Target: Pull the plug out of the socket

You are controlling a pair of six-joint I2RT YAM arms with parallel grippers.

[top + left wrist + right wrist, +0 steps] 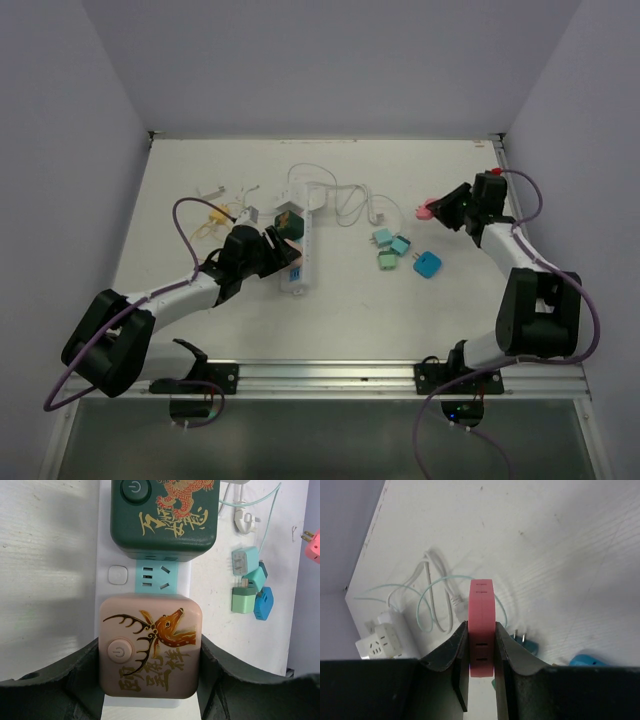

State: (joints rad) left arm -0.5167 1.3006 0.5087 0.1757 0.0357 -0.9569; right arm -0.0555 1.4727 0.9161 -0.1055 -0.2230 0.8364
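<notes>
The small pink plug goes down in my right gripper toward the bare tabletop below it next, beyond the blue adapter, for release clear of the cords.
The socket (303, 262) is a long white power strip lying lengthwise at centre left; one teal outlet (158, 578) shows bare. A pale pink cube plug (150, 647) with a deer drawing sits in the strip's near end. My left gripper (150, 655) is shut on it, one dark finger pressed to each side. A dark green cube plug (165, 512) with a dragon sits further along the strip. Off to the right, my right gripper (481, 655) is shut on a flat pink plug (482, 610), held above the table (425, 210).
Several small teal, green and blue adapters (400, 250) lie right of the strip. White and pale teal cords (345, 200) coil behind them. A white cube adapter (385, 640) and yellow bits (215, 215) lie nearby. Walls close in the table on three sides.
</notes>
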